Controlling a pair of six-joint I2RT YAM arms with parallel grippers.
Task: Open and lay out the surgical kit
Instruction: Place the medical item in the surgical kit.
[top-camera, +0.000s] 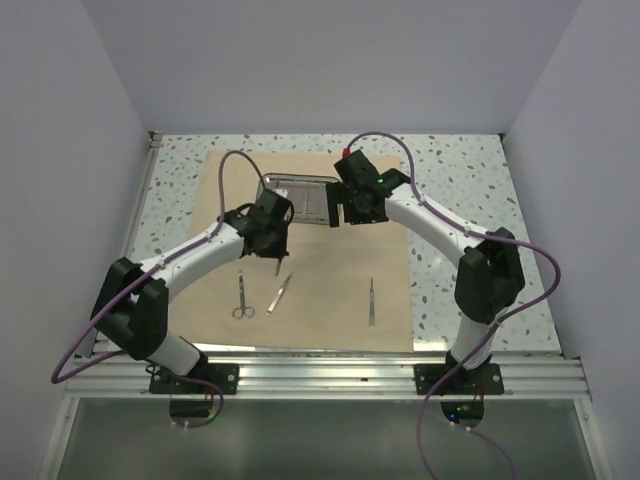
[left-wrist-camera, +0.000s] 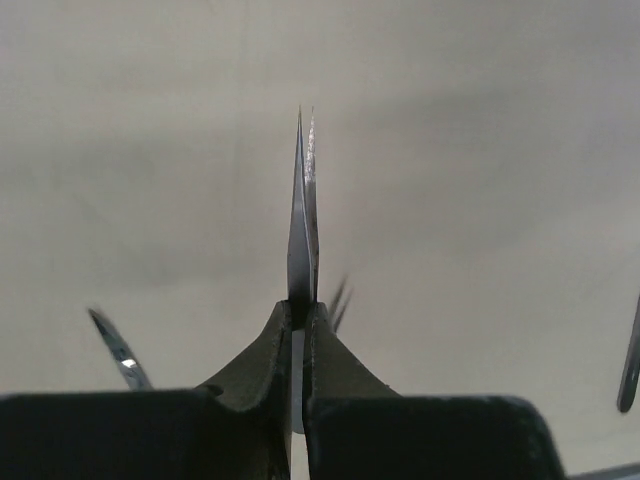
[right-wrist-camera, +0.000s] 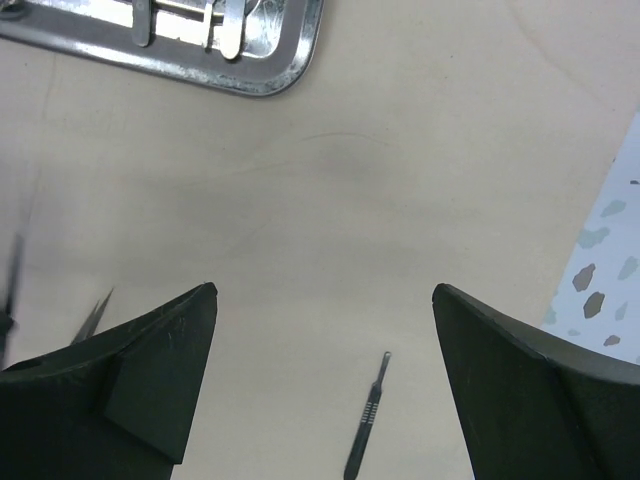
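My left gripper goes back and down next, to the row's open gap beside the second tweezers (top-camera: 280, 293), on the scalpel's side.
The beige cloth wrap (top-camera: 330, 280) lies spread flat on the table. The steel tray (top-camera: 300, 181) sits at its far middle and still holds a few metal tools (right-wrist-camera: 228, 22). My left gripper (top-camera: 276, 256) is shut on thin pointed tweezers (left-wrist-camera: 303, 210), held roughly level, points toward the far side, above the cloth just in front of the tray. My right gripper (top-camera: 343, 214) hangs open and empty beside the tray's right end. Scissors (top-camera: 243, 298), a second pair of tweezers (top-camera: 280, 293) and a scalpel (top-camera: 371, 302) lie in a row on the near part of the cloth.
The speckled tabletop (top-camera: 460, 190) shows around the cloth, with white walls on three sides. In the right wrist view the tray's corner (right-wrist-camera: 285, 65) is at the top left, the scalpel (right-wrist-camera: 366, 425) lies below between the fingers, and the cloth's right edge (right-wrist-camera: 590, 215) is close.
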